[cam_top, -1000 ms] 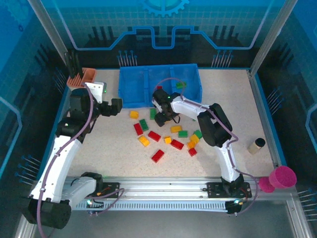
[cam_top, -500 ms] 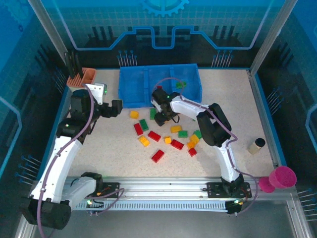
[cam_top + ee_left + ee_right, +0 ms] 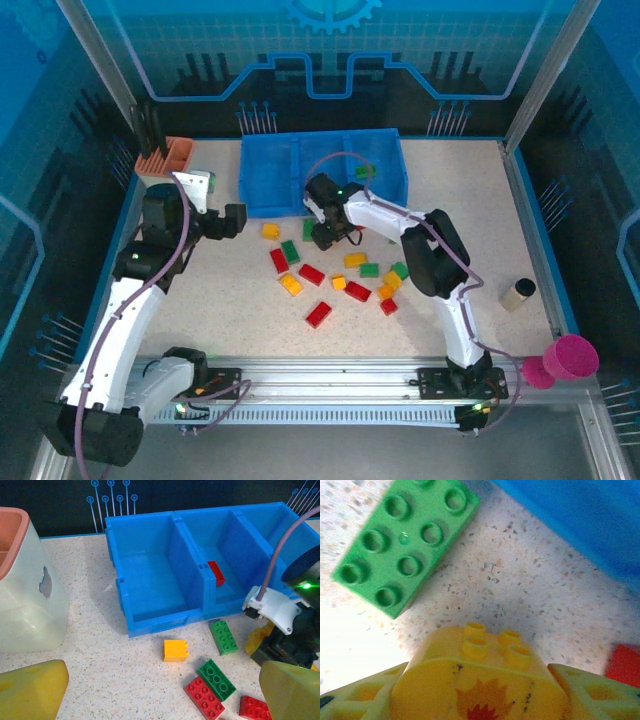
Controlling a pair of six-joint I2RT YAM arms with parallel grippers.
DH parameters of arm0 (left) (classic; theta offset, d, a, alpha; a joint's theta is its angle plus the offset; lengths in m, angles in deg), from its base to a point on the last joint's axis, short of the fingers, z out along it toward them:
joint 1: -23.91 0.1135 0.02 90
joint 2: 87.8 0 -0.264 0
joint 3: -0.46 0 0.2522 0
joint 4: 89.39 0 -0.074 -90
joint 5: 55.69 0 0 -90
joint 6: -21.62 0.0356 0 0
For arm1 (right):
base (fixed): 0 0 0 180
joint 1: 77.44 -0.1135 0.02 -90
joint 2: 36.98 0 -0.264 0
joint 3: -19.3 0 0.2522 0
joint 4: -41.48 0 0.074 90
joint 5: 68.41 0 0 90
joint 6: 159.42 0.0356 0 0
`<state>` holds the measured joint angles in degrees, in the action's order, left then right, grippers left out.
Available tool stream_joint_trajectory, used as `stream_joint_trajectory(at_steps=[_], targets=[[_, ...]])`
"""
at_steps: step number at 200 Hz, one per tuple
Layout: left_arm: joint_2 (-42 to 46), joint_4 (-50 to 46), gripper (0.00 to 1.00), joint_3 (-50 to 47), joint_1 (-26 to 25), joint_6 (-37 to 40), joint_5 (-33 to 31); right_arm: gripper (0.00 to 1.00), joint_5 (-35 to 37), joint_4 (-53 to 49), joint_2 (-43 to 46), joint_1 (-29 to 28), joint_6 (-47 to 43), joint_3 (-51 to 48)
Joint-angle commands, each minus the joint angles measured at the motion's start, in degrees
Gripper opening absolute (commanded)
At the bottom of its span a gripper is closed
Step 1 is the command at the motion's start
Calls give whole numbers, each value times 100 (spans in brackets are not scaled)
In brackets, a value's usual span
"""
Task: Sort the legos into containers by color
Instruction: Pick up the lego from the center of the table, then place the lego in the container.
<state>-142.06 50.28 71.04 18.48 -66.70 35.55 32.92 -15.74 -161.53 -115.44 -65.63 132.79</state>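
Next, the right gripper lifts outward over the tray's empty section nearest the holder and releases the yellow lego, as red and green already have sections.
Red, green and yellow legos lie scattered on the speckled table, among them a red one. The blue tray of containers stands behind them; a red lego lies in its middle compartment and a green one in the right. My right gripper sits just in front of the tray, shut on a yellow lego with a flame print. A green lego lies flat beside it. My left gripper hovers open, left of the pile, over a yellow square lego.
A salmon-orange holder stands at the back left, close to my left arm. A small tan cylinder and a magenta cup stand at the right. Blue walls edge the table.
My right gripper's fingers have closed in on the yellow flame lego and shifted slightly up-left toward the tray. The left arm has barely moved.
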Motion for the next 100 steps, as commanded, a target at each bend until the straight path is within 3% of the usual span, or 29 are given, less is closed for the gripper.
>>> stream_joint_trajectory(at_steps=[1, 38, 100], targets=[[108, 142, 99, -83, -19, 81, -61, 47, -215, -189, 633, -159, -30, 159], [157, 161, 99, -135, -19, 77, -60, 47, -325, 52, 499, -191, -233, 917], [268, 161, 99, -145, -18, 93, -109, 48, -566, 1089, -835, -198, -964, 3086]])
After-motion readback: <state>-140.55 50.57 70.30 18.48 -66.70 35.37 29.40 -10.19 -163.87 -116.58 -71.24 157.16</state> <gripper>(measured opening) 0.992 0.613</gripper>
